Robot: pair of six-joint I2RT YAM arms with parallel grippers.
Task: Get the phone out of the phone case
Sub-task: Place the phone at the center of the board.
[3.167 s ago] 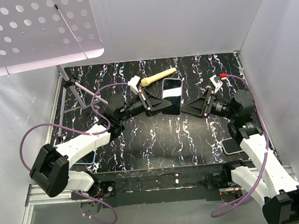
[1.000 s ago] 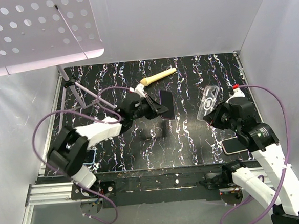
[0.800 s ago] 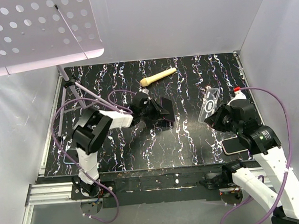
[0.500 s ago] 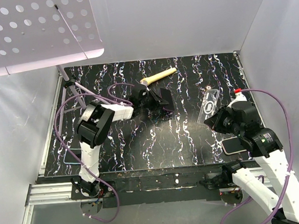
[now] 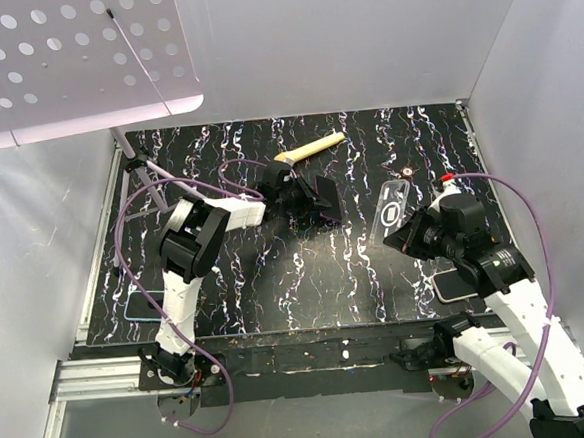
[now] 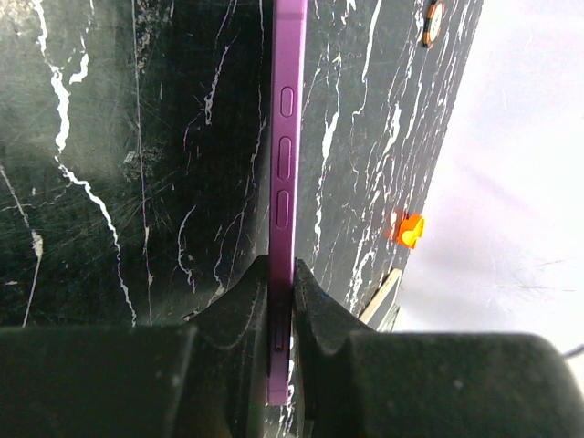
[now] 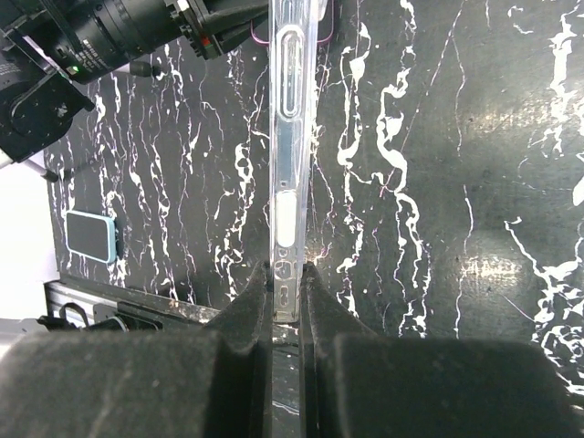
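Note:
The case [image 5: 389, 210] is empty, so my right gripper will lower it to the left in the top view and release it on bare tabletop near the purple-rimmed phone.
The phone [image 5: 325, 197], dark with a purple rim, is out of its case and held above the table's middle back by my left gripper [image 5: 307, 193]. In the left wrist view the phone [image 6: 282, 155] stands edge-on, and the left gripper [image 6: 281, 297] is shut on its lower end. The clear phone case [image 5: 389, 210] hangs empty to the right, pinched at its near end by my right gripper [image 5: 401, 231]. In the right wrist view the case [image 7: 290, 119] is also edge-on, with the right gripper [image 7: 287, 278] shut on it. Phone and case are well apart.
A wooden tool [image 5: 309, 149] lies at the back, just behind the phone. A blue-cased phone [image 7: 91, 235] lies near the front left and another phone [image 5: 453, 286] by the right arm. A perforated white board [image 5: 70, 54] on a stand [image 5: 145, 177] fills the back left.
The left arm has folded back and carried the phone toward the rear centre. The right gripper has brought the empty case slightly left and lower. Earlier both grippers held the cased phone together.

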